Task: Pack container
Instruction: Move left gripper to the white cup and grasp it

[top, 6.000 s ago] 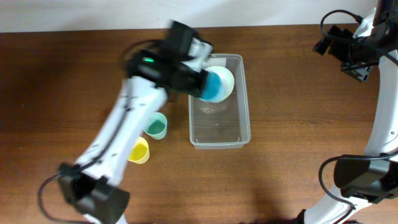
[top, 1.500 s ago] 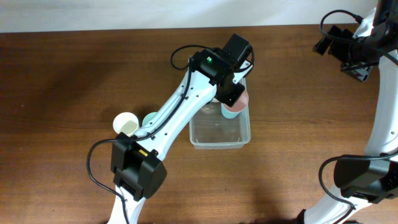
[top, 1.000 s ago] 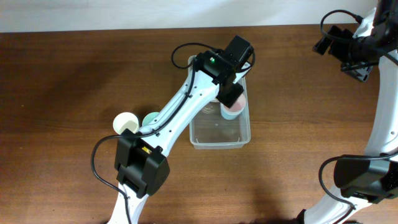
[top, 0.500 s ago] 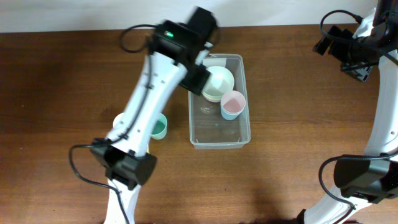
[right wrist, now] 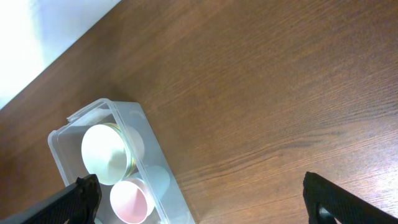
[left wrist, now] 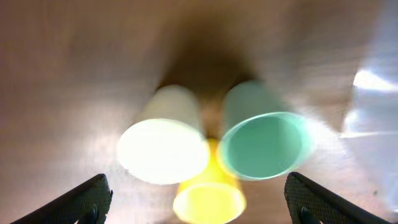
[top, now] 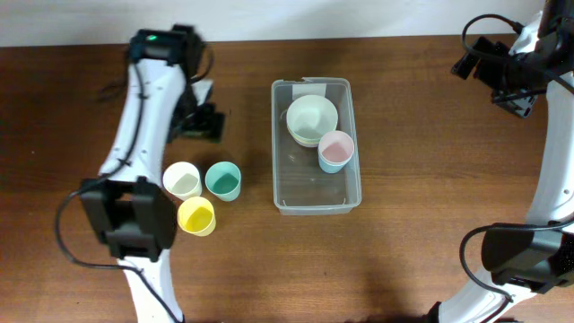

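Note:
I should next shift my left gripper left in the overhead view and lower it onto the side of the white cup [top: 182, 179] opposite the teal cup, by the bare wood.
The clear container [top: 357, 184] stands mid-table and holds stacked pale bowls [top: 312, 118] and a pink cup [top: 335, 151]. To its left stand a white cup [top: 182, 179], a teal cup [top: 223, 180] and a yellow cup [top: 196, 216]. My left gripper [top: 199, 122] hangs open above the table just behind those cups. Its blurred wrist view looks down on the white cup [left wrist: 163, 151], teal cup [left wrist: 261, 144] and yellow cup [left wrist: 208, 199]. My right gripper [top: 502, 76] is open at the far right, holding nothing. The right wrist view shows the container [right wrist: 62, 134] with the pink cup [right wrist: 129, 202].
The three loose cups stand close together, touching or nearly so. The table's far edge meets a white wall behind the container. Bare brown wood lies between the container and the right arm's base [top: 525, 256].
My left arm has swung left, away from above the container, to above the three cups. The pink cup is now in the container. The right arm has not moved.

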Available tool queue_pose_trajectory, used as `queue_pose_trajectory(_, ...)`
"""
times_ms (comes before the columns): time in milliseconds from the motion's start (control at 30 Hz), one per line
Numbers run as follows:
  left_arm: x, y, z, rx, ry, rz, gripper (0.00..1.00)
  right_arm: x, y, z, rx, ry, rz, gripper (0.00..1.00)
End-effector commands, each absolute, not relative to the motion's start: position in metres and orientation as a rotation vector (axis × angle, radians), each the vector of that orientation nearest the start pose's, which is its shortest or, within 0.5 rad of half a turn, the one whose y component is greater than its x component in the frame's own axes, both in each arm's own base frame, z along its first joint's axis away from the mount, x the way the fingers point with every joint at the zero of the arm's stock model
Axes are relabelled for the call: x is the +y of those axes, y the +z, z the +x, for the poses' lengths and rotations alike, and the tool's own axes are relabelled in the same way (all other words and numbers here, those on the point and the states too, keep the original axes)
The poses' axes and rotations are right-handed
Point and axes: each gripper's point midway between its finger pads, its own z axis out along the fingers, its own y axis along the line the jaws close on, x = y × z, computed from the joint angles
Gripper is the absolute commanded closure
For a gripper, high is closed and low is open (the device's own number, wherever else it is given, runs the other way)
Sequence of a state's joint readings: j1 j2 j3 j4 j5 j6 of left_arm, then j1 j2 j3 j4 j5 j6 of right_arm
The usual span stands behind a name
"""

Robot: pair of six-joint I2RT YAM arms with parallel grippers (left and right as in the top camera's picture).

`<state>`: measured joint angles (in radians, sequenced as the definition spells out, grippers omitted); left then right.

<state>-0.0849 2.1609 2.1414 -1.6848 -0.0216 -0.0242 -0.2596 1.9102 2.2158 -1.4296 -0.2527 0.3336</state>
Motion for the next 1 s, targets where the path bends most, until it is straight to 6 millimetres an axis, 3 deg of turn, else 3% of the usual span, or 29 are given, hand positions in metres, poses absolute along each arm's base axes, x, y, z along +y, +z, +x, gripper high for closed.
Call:
queue_pose_trajectory(0, -0.001, 0.153, 0.364, 3.280, 0.012, -0.073, 0.09, -0.070, 0.279, 0.424, 2.579, 0.359, 0.711, 0.01)
queue_pose_trajectory(167, 0.034, 0.135, 0.360, 3.298, -0.009, -0.265, 0.11, -0.070, 0.279, 0.424, 2.579, 0.359, 0.711, 0.01)
queue_pose_trajectory(333, 0.043, 0.115, 0.366, 3.268, -0.090, -0.339, 0.45, -0.070, 0.279, 0.424, 2.579, 0.359, 0.711, 0.01)
queue_pose_trajectory(733, 0.039, 0.069, 0.350, 3.329, -0.095, -0.332, 0.51, -0.070, 0.279, 0.424, 2.579, 0.359, 0.711, 0.01)
queue_pose_trajectory(833, 0.038, 0.061, 0.347, 3.334, -0.095, -0.332, 0.62, -0.070, 0.279, 0.424, 2.579, 0.359, 0.712, 0.01)
queue_pose_trajectory(967, 0.038, 0.059, 0.352, 3.312, -0.094, -0.329, 0.90, -0.070, 0.279, 0.424, 2.579, 0.359, 0.711, 0.01)
